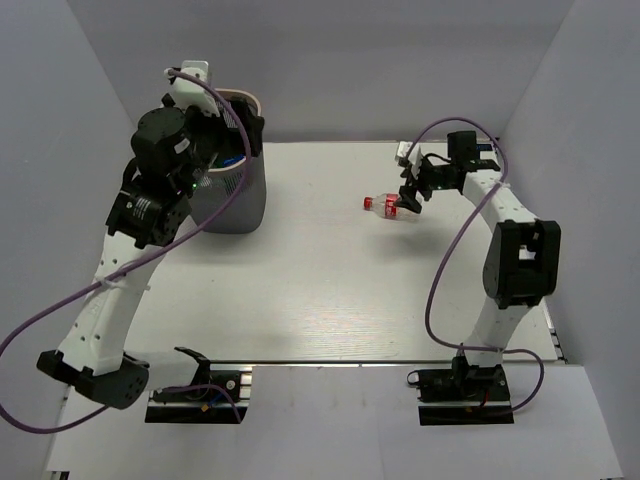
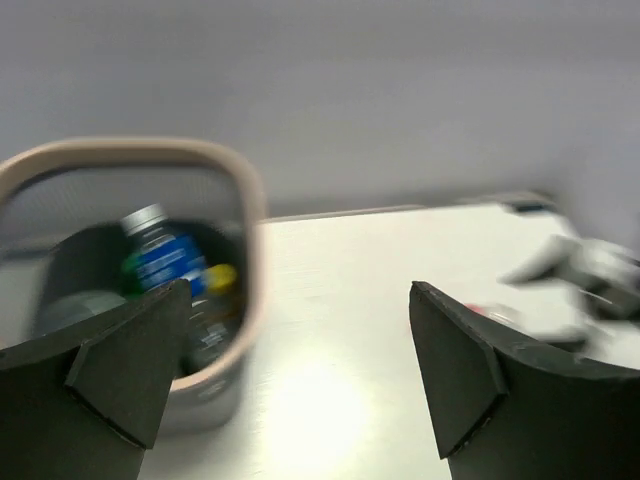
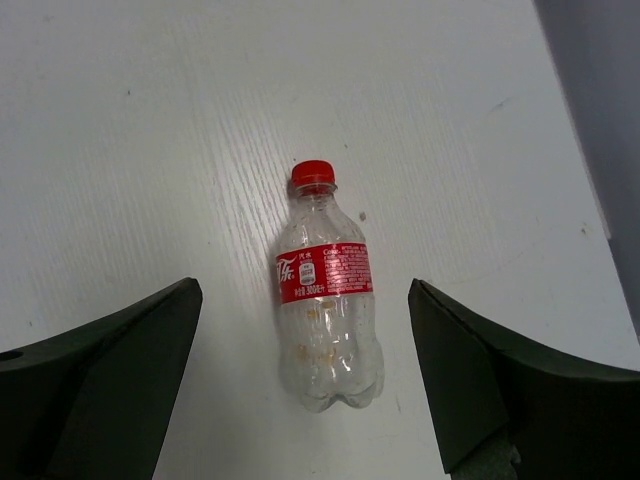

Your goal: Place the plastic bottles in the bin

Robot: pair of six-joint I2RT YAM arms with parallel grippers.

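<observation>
I should next lower my right gripper to the bottle lying lengthwise below between my open fingers, and close around its clear body (image 1: 405, 214) beside the red label (image 3: 326, 300).
The bin (image 1: 243, 205), grey mesh with a beige rim (image 2: 252, 240), stands at the table's back left. Inside it lie several plastic bottles, one with a blue label (image 2: 162, 252) and one with a yellow cap (image 2: 221, 277). My left gripper (image 1: 232, 128) hovers over the bin's right side, open (image 2: 300, 300) with nothing between its fingers. A clear bottle with a red cap and red label (image 3: 326, 300) lies on its side on the table (image 1: 386, 205). My right gripper (image 1: 411, 196) hangs just above that bottle, open (image 3: 305, 292), its fingers on either side and apart from it.
The white table (image 1: 330, 290) is enclosed by grey walls at the left, back and right. Both arm bases (image 1: 195, 395) sit at the near edge. Purple cables (image 1: 445, 260) loop beside each arm. The left wrist view is motion-blurred.
</observation>
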